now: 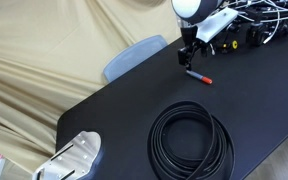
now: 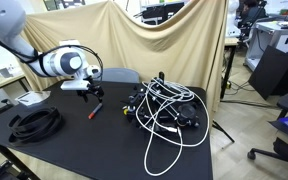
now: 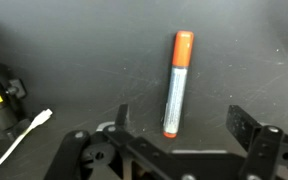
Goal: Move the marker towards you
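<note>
Next, the gripper moves down to the end of the marker's grey-blue body away from the red-orange cap, then closes there.
The marker (image 3: 177,84) has a grey-blue barrel and a red-orange cap and lies flat on the black table. In the wrist view it points away from me, its near end between my open fingers. My gripper (image 3: 179,125) is open and empty, hovering just above the marker. In both exterior views the marker (image 1: 199,76) (image 2: 94,111) lies under the gripper (image 1: 187,60) (image 2: 90,97).
A coiled black cable (image 1: 191,138) (image 2: 36,122) lies on the black table (image 1: 134,110). A tangle of white and black cables with yellow-black parts (image 2: 164,108) (image 1: 254,25) sits beside the marker. A white cable end (image 3: 24,135) shows in the wrist view. A white object (image 1: 74,158) lies at the table corner.
</note>
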Controlling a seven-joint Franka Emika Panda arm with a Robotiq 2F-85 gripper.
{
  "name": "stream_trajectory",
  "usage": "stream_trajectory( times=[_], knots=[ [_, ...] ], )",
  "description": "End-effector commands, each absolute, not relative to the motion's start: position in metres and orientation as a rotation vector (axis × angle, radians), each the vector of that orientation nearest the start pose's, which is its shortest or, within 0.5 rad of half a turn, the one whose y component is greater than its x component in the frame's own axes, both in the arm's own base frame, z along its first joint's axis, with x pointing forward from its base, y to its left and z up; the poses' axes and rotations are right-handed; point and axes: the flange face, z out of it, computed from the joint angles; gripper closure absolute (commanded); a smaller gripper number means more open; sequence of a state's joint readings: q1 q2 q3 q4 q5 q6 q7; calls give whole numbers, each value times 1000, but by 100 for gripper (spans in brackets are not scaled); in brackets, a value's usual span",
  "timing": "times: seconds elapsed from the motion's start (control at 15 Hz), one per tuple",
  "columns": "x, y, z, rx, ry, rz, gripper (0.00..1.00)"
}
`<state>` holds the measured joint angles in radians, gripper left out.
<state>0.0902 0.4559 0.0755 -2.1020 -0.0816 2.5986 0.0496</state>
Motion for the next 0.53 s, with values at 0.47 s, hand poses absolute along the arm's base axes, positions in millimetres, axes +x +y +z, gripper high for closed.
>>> stream_trajectory(
  times=[0.47],
  knots=[
    [603, 124, 153, -3186, -128, -10, 29]
  ],
)
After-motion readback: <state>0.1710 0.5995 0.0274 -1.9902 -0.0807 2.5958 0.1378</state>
